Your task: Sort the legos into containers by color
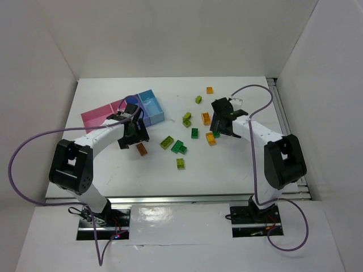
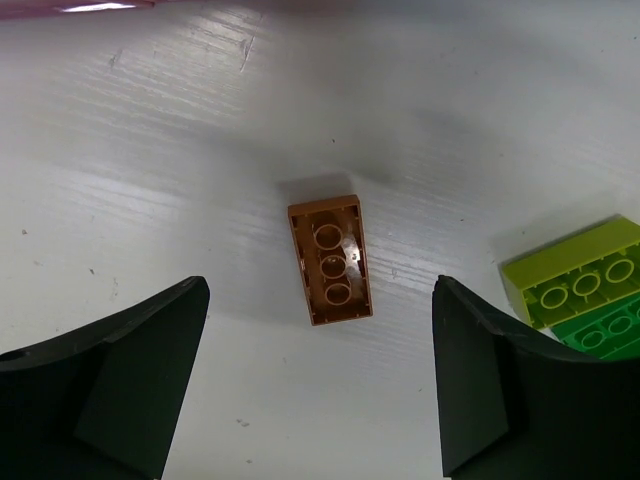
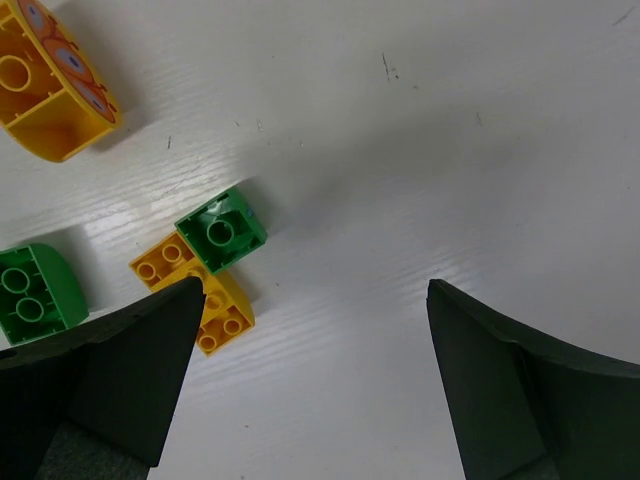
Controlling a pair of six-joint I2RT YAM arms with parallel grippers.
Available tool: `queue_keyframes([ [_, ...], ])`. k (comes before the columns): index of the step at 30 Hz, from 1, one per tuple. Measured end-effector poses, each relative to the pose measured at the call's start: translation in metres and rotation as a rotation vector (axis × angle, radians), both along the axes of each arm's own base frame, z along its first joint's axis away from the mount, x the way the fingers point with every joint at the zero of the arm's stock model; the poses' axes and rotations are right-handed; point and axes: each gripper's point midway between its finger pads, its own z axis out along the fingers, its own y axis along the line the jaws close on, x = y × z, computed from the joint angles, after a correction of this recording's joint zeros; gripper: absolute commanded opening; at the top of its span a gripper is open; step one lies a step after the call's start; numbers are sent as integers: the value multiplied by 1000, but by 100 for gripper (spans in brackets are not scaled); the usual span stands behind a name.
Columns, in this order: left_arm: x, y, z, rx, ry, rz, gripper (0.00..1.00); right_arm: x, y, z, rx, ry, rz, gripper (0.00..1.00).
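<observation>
I will next lower my left gripper onto the middle of the orange-brown brick (image 2: 332,263) and close on it, because the brick is below the gripper, between the open fingers.
My left gripper (image 1: 134,135) is open and empty, just behind a brown brick (image 1: 141,149) lying on the table. In the left wrist view that brick (image 2: 330,260) lies hollow side up, ahead of and between the open fingers (image 2: 120,390), untouched. My right gripper (image 1: 222,122) is open and empty over bare table. In its wrist view a small dark green brick (image 3: 222,230) rests against an orange brick (image 3: 195,295) by the left finger (image 3: 120,380). The joined pink bin (image 1: 99,116) and light-blue bin (image 1: 153,107) stand behind the left gripper.
Loose bricks lie mid-table: lime (image 1: 166,141), dark green (image 1: 179,147), lime (image 1: 180,163), dark green (image 1: 194,133), orange (image 1: 206,118), lime (image 1: 186,118), lime (image 1: 198,100), orange (image 1: 209,89). White walls enclose the table on three sides.
</observation>
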Motion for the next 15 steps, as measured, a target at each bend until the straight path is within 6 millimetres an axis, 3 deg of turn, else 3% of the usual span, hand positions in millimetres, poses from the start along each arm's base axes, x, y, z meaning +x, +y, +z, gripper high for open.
queue_keyframes([
  [7,-2,-4,-7,-9,21,16,93,-3,1,12,31,-56,9,100],
  [15,-5,-10,-22,-20,49,69,84,-7,-3,13,19,-67,18,100],
])
